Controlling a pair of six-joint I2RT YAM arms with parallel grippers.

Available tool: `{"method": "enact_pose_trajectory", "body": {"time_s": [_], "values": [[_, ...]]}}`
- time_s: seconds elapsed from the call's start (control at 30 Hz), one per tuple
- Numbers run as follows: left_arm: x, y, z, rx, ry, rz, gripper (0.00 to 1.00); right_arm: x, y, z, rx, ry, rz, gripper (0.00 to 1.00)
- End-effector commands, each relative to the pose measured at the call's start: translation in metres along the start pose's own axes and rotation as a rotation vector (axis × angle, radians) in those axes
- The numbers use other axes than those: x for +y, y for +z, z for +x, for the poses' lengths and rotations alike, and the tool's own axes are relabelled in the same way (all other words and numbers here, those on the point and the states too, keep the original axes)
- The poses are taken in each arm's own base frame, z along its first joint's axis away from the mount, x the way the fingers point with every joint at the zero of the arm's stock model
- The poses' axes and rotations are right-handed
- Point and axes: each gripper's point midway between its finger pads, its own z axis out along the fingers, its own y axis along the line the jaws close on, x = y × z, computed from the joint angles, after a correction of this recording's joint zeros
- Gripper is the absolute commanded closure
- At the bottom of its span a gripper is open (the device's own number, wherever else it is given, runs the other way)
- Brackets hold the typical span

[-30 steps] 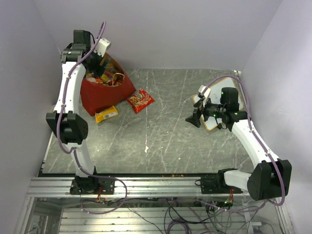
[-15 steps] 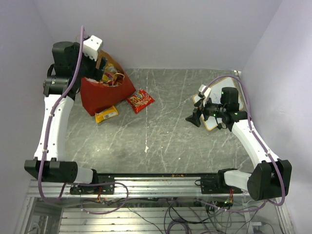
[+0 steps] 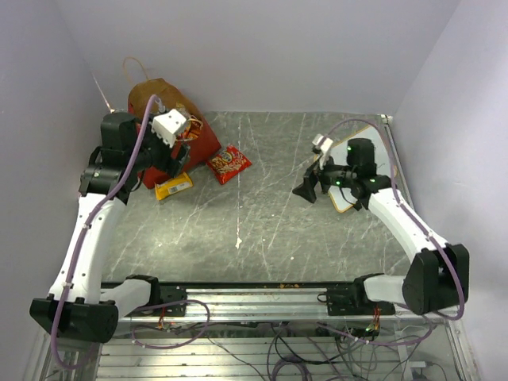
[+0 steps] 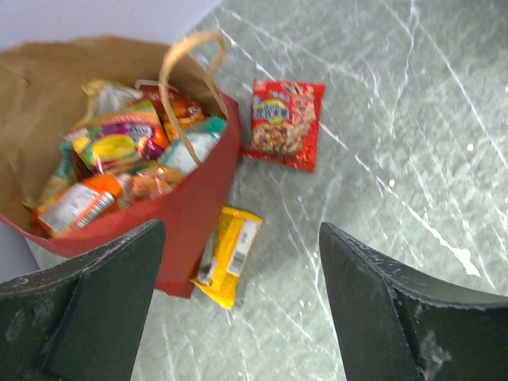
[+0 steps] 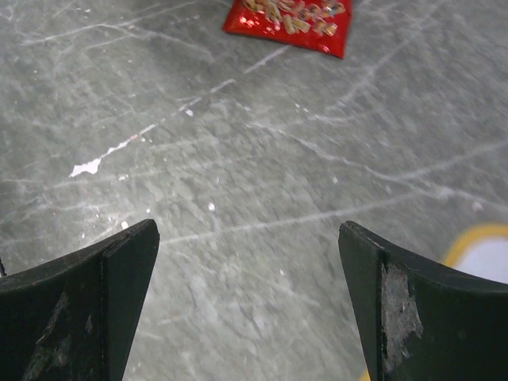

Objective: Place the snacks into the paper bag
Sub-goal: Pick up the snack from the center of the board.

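The right gripper moves outward, to the left in the top view and down onto the red packet's corner away from the bag next, since that corner lies clear.
The red paper bag (image 3: 205, 143) stands at the far left with its brown inside (image 4: 48, 87) showing, and holds several snack packets (image 4: 111, 147). A yellow packet (image 3: 173, 186) lies on the table against the bag's front corner, and also shows in the left wrist view (image 4: 230, 254). A red packet (image 3: 228, 163) lies flat just right of the bag (image 4: 284, 123) and shows at the top edge of the right wrist view (image 5: 290, 16). My left gripper (image 3: 178, 157) is open and empty, held above the yellow packet and the bag's front wall (image 4: 240, 232). My right gripper (image 3: 305, 190) is open and empty above bare table (image 5: 248, 230).
A white board with an orange-yellow edge (image 3: 346, 203) lies under my right arm at the right (image 5: 484, 254). The bag's thin loop handles (image 3: 135, 67) stick up near the back wall. Purple walls close in the left, back and right sides.
My left arm has risen and moved from above the bag's mouth to just in front of the bag. My right gripper has shifted slightly left and farther from the base.
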Motion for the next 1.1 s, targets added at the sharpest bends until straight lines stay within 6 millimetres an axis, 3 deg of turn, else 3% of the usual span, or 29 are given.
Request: {"method": "enact_pose_trajectory", "body": {"time_s": [0.0,0.03,0.13,0.33,0.57,0.83,1.07], "values": [[-0.007,-0.007,0.025,0.052,0.009,-0.016,0.11,0.006,0.036,-0.015,0.034,-0.072,0.004,0.04],[-0.007,-0.009,0.031,0.061,-0.002,-0.033,0.11,0.007,0.045,-0.026,0.027,-0.091,-0.004,0.04],[-0.001,-0.013,0.042,0.063,-0.045,-0.117,0.09,0.006,0.076,-0.033,0.033,-0.068,-0.04,0.04],[0.02,-0.028,0.057,0.069,-0.1,-0.288,0.06,-0.008,0.139,-0.031,0.064,0.03,-0.091,0.06],[0.04,-0.04,0.062,0.054,-0.143,-0.399,0.03,-0.024,0.185,-0.034,0.061,0.122,-0.121,0.08],[0.044,-0.046,0.065,0.035,-0.188,-0.391,0.0,-0.048,0.236,-0.016,0.054,0.253,-0.1,0.1],[0.037,-0.047,0.067,-0.011,-0.183,-0.375,0.0,-0.065,0.275,0.007,0.074,0.25,-0.124,0.11]]}}
